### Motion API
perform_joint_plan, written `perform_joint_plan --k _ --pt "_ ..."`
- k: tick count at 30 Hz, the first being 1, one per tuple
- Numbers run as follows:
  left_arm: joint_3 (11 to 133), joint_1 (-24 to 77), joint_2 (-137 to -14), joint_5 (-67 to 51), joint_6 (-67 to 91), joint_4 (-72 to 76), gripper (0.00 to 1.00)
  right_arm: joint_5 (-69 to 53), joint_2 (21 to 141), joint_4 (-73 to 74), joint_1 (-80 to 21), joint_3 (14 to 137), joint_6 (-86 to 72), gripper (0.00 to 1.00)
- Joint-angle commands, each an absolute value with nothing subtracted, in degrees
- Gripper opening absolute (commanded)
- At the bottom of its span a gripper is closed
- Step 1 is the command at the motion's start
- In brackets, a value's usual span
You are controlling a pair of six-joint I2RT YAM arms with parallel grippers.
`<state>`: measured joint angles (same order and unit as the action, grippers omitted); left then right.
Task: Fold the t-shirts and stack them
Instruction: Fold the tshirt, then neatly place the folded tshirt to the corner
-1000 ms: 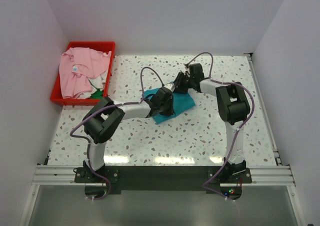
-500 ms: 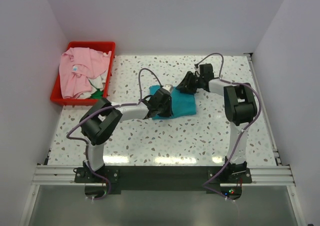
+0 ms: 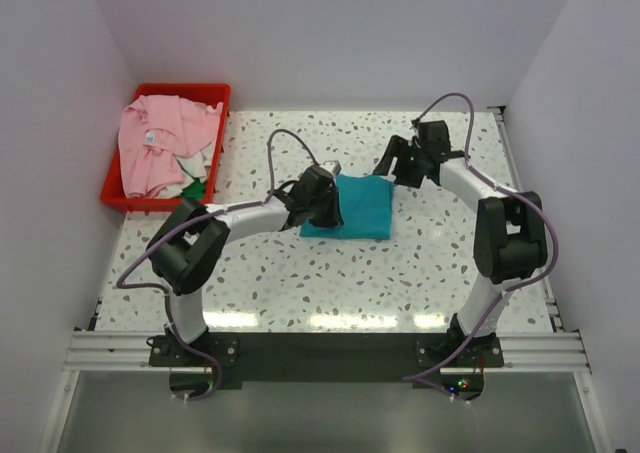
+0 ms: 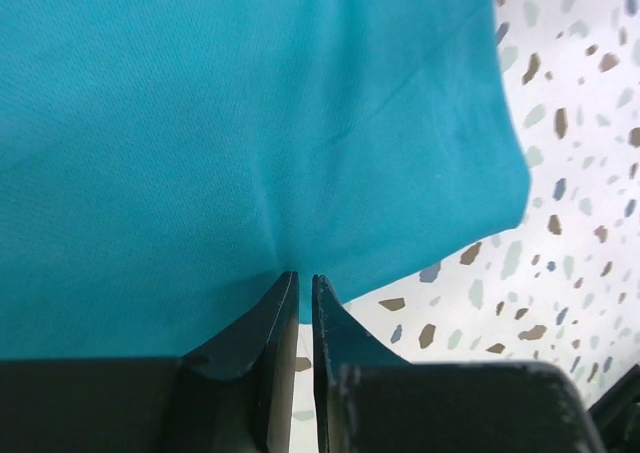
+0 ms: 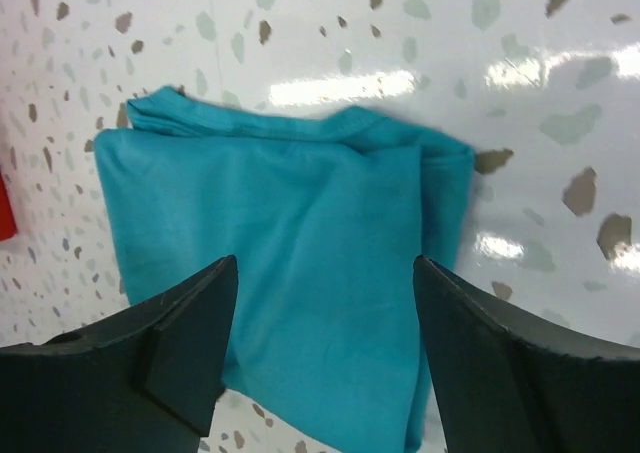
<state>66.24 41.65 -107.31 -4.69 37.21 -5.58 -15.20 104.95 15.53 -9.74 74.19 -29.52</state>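
Note:
My right gripper will move back and down next, because it is still by the t-shirt's far corner and the middle of the t-shirt's side edge [image 3: 390, 208] [image 5: 411, 293] lies back from and below it.
The teal t-shirt [image 3: 358, 208] lies folded in a flat rectangle at the table's middle. It fills the left wrist view [image 4: 250, 123] and shows in the right wrist view [image 5: 300, 253]. My left gripper [image 3: 322, 197] is at the shirt's left edge, its jaws almost together and empty just over the cloth edge [image 4: 300, 273], where a crease starts. My right gripper [image 3: 393, 163] is open and empty just above the shirt's far right corner [image 5: 322, 268]. The pink t-shirt [image 3: 160, 143] lies crumpled in the red bin.
The red bin [image 3: 150, 204] stands at the far left of the speckled table and also holds white and green cloth [image 3: 195, 176]. White walls close in on both sides and the back. A metal rail runs along the near edge.
The teal shirt went from a skewed bundle to a flat rectangle. My right gripper let go and drew back to the right. My left gripper shifted left to the shirt's edge.

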Motion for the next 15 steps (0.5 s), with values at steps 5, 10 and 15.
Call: perform_joint_plan --k 5,10,15 --pt "67.9 39.3 -99.8 -7.6 36.4 -6.1 0.17 -13.4 101.9 14.9 -9.8 63.2 -27.5 0.76" --pt "65.3 38.4 -96.5 -8.4 36.5 -5.9 0.18 -13.7 102.9 13.4 -11.0 62.0 -27.8 0.76" --pt "63.8 37.6 -93.3 -9.1 36.4 -6.3 0.18 -11.0 104.8 15.2 -13.4 63.1 -28.0 0.75"
